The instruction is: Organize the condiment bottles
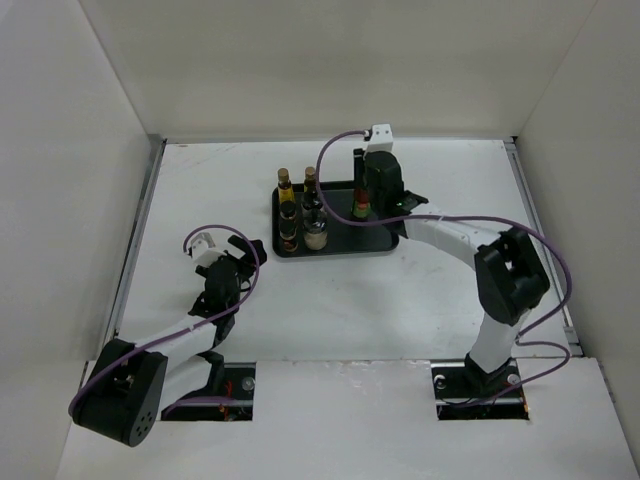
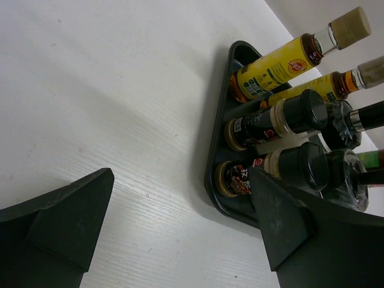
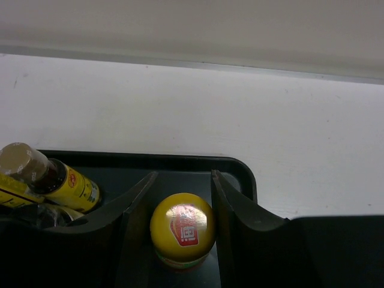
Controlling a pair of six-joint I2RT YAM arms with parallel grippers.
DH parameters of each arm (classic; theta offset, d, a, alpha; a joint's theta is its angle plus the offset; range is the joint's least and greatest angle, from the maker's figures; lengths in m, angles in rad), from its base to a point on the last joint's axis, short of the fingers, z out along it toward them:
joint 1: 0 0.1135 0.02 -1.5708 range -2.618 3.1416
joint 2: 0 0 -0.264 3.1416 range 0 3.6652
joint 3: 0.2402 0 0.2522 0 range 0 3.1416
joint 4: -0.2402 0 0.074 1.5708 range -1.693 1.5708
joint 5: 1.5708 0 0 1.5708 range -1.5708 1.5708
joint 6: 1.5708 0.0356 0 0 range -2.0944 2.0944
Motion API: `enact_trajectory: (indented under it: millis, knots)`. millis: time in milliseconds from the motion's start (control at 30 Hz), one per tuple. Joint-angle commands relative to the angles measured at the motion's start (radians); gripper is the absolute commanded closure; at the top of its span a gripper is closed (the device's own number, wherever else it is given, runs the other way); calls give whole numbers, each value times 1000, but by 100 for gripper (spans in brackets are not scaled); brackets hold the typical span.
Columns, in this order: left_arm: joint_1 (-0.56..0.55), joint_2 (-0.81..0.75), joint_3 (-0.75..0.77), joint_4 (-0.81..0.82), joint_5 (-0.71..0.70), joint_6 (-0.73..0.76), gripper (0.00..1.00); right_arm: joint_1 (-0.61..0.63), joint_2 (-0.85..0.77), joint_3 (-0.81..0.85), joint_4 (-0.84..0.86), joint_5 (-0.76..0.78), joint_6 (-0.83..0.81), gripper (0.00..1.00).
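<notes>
I will next move the red bottle (image 1: 361,207) to the left in the top view with my right gripper and release it beside the yellow-amber bottle, where the tray's bottom is bare.
A taller red bottle (image 1: 361,207) with a yellow cap (image 3: 182,225) stands upright in the right part of the black tray (image 1: 385,238). My right gripper (image 3: 183,174) is shut on it, a finger against each side of the cap. In the tray's left part, two yellow-amber bottles (image 2: 270,69) (image 2: 315,87), two whitish black-capped bottles (image 2: 282,117) (image 2: 294,165) and two dark jars (image 2: 342,123) (image 2: 347,177) stand in rows. My left gripper (image 1: 245,255) (image 2: 180,174) hangs open over bare table, left of the tray, with nothing between its fingers.
White walls enclose the table on the left, back and right. The tray's far rim (image 3: 180,158) lies just past the held bottle. One yellow-amber bottle (image 3: 66,180) stands close to the left of the right gripper's fingers.
</notes>
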State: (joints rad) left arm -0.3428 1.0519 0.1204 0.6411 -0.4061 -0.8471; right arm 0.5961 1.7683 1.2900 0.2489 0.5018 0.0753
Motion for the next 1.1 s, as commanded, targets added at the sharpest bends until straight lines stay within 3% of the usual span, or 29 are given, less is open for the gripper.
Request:
enact_trajectory:
  millis: [0,733,800,900,1067]
  knots:
    - [-2,-6,33,46,10,6,0,15,42,106,176,-2,30,64]
    - [0,-1,33,48,6,6,0,35,321,414,170,-60,8,59]
    - [5,-1,33,48,10,6,0,38,324,402,174,-59,14,51]
    - [5,-4,32,48,4,6,0,44,307,359,193,-49,30,32]
    - [6,-7,33,43,-2,6,0,49,223,296,227,-32,37,16]
